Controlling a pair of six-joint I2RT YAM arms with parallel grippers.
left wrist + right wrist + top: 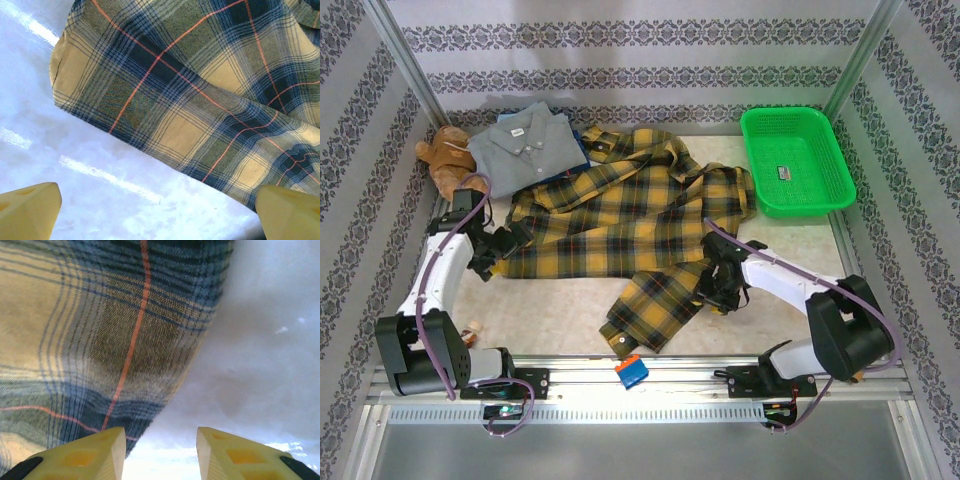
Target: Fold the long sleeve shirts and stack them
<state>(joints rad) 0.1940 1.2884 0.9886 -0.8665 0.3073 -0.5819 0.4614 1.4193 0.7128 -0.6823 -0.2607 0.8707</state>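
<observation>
My left gripper moves down and turns next, bringing its open fingers onto the near corner of the plaid shirt's hem (507, 275) (59, 100), since that corner lies on the tabletop below it.
The mustard and dark plaid shirt (620, 215) lies spread out in the middle of the table, one sleeve trailing toward the front edge. A folded grey shirt (525, 145) rests at the back left on a blue shirt (577, 160). My left gripper (500, 250) is at the plaid shirt's left hem, open wide (160, 215), with the hem (165, 130) just ahead of it. My right gripper (715, 285) is low beside the front sleeve. Its jaws (160, 455) stand partly apart over bare table, the sleeve edge (125, 365) against the left finger (95, 455).
A brown teddy bear (445, 160) sits at the back left beside the grey shirt. A green basket (795, 160) stands at the back right. A small blue and orange object (631, 372) lies on the front rail. Patterned walls enclose the table.
</observation>
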